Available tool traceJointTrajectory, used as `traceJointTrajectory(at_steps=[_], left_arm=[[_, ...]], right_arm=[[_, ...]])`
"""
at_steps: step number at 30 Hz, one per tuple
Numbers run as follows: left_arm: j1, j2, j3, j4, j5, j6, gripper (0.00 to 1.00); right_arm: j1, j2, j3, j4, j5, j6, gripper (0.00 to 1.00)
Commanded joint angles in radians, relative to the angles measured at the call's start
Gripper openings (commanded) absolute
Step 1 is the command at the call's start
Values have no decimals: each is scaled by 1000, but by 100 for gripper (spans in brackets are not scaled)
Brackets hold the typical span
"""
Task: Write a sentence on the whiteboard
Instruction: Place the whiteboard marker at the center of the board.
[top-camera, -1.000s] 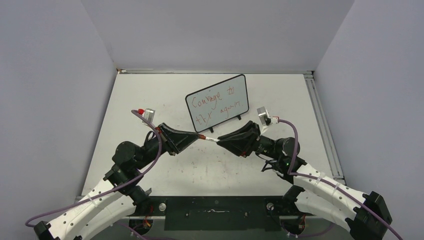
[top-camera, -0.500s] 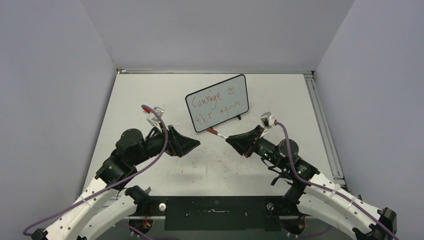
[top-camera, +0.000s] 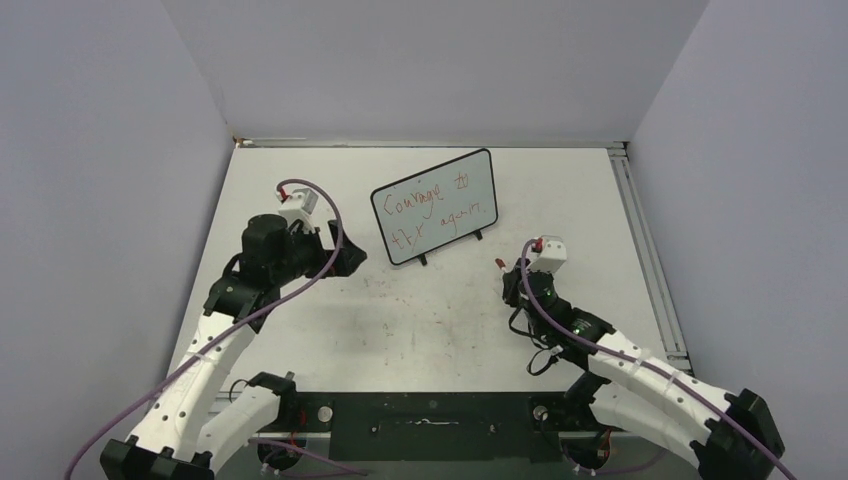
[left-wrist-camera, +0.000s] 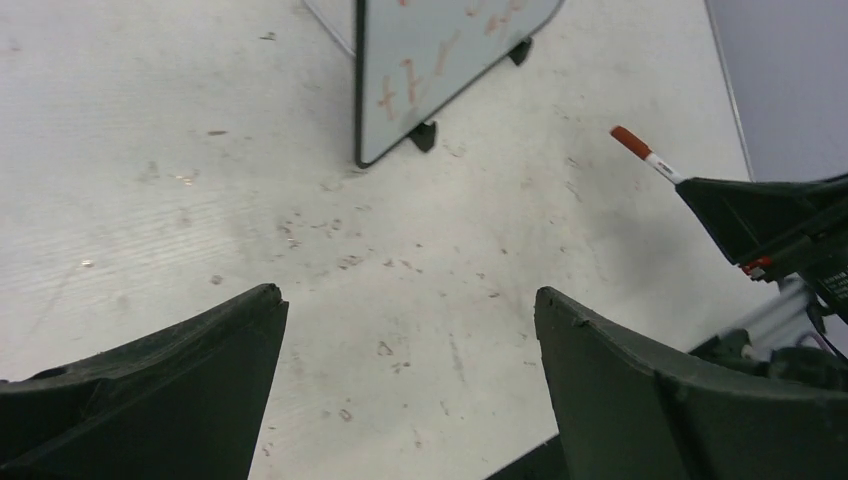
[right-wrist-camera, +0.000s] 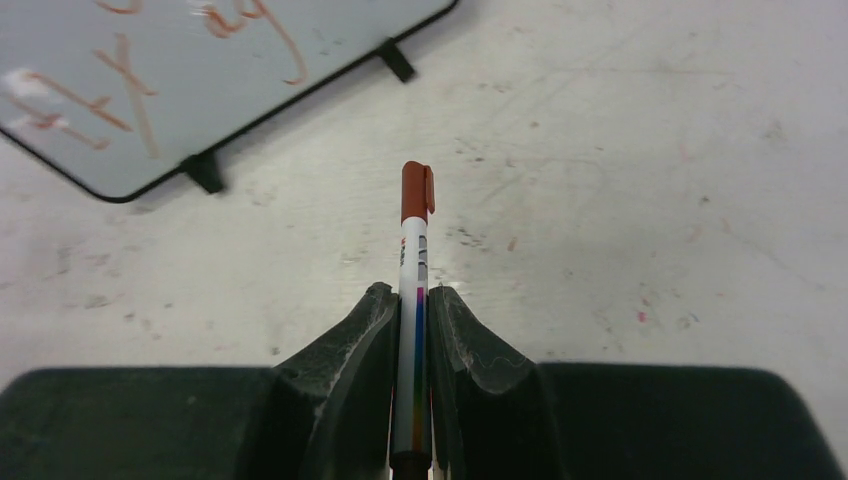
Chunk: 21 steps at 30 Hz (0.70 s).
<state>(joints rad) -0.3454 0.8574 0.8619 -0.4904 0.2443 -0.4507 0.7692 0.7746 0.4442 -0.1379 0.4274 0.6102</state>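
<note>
My right gripper should next lower toward the right in its wrist view to release the marker (right-wrist-camera: 413, 260), as open tabletop is below it there.
The whiteboard (top-camera: 482, 168) stands tilted on its two small feet at mid-table, with the red sentence (top-camera: 420, 202) in two lines on it. My right gripper (top-camera: 512, 272) is shut on a white marker (right-wrist-camera: 413, 260) whose red cap (top-camera: 499, 264) points toward the board's right foot. The marker sits a short way off the board, not touching it. My left gripper (top-camera: 350, 262) hovers open and empty to the left of the board. In the left wrist view its fingers (left-wrist-camera: 408, 295) frame bare table, with the board (left-wrist-camera: 440, 60) and marker (left-wrist-camera: 645, 157) ahead.
The table top (top-camera: 430, 320) is white and scuffed with small red marks. Grey walls enclose it on the left, back and right. A metal rail (top-camera: 645, 250) runs along the right edge. The black base plate (top-camera: 430, 425) lies at the near edge.
My left gripper opened, let go of the marker and drew back to the left. My right gripper kept the capped marker and pulled back toward the right.
</note>
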Motion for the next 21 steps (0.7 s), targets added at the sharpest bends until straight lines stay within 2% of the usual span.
traceJointTrajectory(at_steps=[1, 5, 9, 12, 14, 16, 18, 19, 21], left_arm=[[118, 10, 27, 29, -29, 131, 93], [148, -9, -48, 82, -120, 188, 93], [153, -75, -114, 108, -176, 232, 93], [154, -112, -124, 104, -249, 241, 94], [153, -127, -127, 104, -281, 240, 94], [153, -139, -131, 107, -304, 239, 95], [153, -148, -132, 107, -326, 238, 97], [154, -156, -132, 107, -342, 235, 97], [153, -173, -131, 116, -399, 208, 96]], right_arm=[[-127, 141, -37, 149, 20, -35, 5], [-238, 263, -67, 274, -50, -63, 7], [-300, 363, -52, 296, -69, -67, 13], [-314, 383, -45, 294, -77, -66, 36], [-316, 366, -39, 282, -73, -66, 55], [-318, 333, -33, 259, -59, -67, 81], [-320, 293, -21, 230, -44, -80, 98], [-320, 275, -14, 206, -39, -95, 92], [-320, 235, 11, 162, -20, -124, 90]])
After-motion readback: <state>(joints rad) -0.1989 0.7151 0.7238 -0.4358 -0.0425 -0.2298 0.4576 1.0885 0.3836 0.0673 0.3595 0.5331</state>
